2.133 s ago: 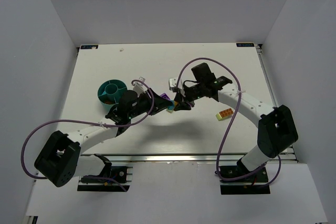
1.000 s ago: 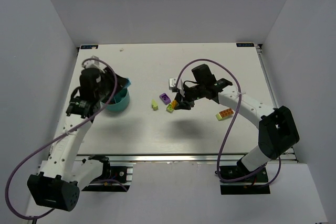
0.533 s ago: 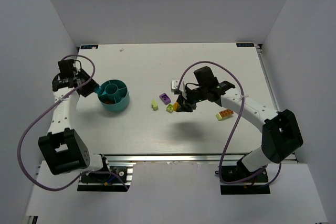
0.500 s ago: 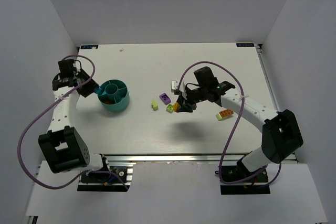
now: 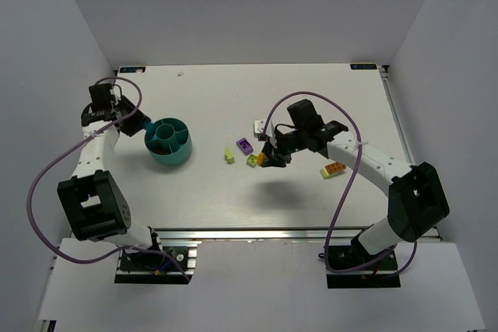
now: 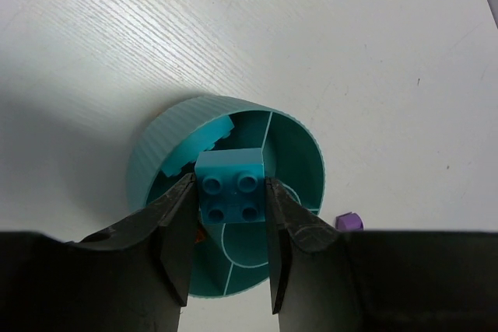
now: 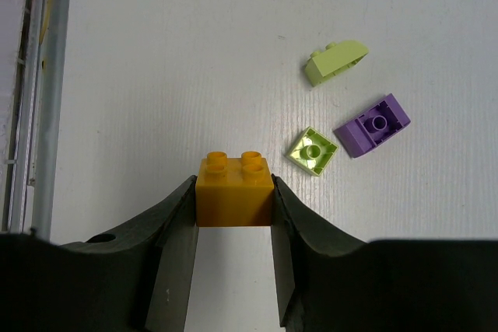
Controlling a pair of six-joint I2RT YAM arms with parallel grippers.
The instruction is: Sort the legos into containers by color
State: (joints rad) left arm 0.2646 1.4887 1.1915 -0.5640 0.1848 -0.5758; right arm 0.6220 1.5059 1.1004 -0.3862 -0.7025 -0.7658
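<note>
The bowl's section with a cyan brick inside matches the color of my left gripper's brick, so next I will move that gripper down a little toward it and release the brick there.
My left gripper (image 6: 230,192) is shut on a cyan brick (image 6: 230,186) and holds it over the round teal bowl (image 6: 156,162). In the top view that gripper (image 5: 143,124) is at the left rim of the bowl (image 5: 173,159). My right gripper (image 7: 233,192) is shut on an orange brick (image 7: 233,186) well above the table; in the top view it (image 5: 269,158) is at mid table. A purple brick (image 7: 372,125) and two lime bricks (image 7: 312,150) (image 7: 336,62) lie beside it.
An orange and lime brick pair (image 5: 333,169) lies right of my right gripper. Something orange-brown sits in one bowl compartment (image 5: 158,145). Walls enclose the table on three sides.
My left arm swung from mid table to the far left with the cyan brick and now holds it at the bowl. My right gripper, with the orange brick, dropped slightly nearer the table.
</note>
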